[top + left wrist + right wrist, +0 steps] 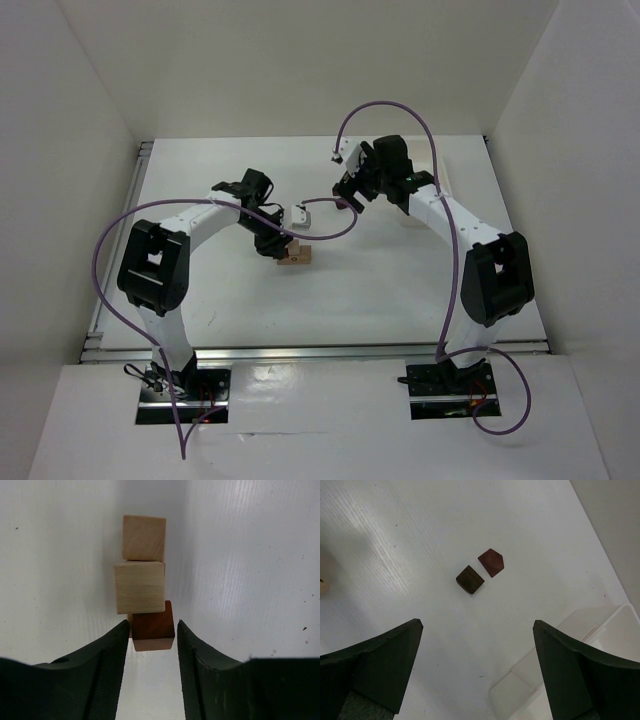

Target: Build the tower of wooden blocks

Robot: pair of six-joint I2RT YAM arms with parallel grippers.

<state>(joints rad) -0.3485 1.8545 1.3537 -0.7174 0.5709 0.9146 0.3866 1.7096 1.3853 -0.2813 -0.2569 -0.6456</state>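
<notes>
I should next lower my right gripper past the dark brown block onto the maroon block, with its open fingers on either side of it, since the maroon block lies loose, apart from the tower.
The wood block tower is a small cluster at the table's middle. In the left wrist view it shows two pale beige blocks in a row and a reddish-brown block lying nearer and partly hidden by the pale one next to it. My left gripper is low over it, and its jaws flank the brown block with narrow gaps, open. My right gripper is wide open and empty, above two loose dark blocks, a dark brown one and a maroon one.
A white plastic tray lies at the lower right of the right wrist view, close to the right finger. White walls enclose the table on the left, back and right.
</notes>
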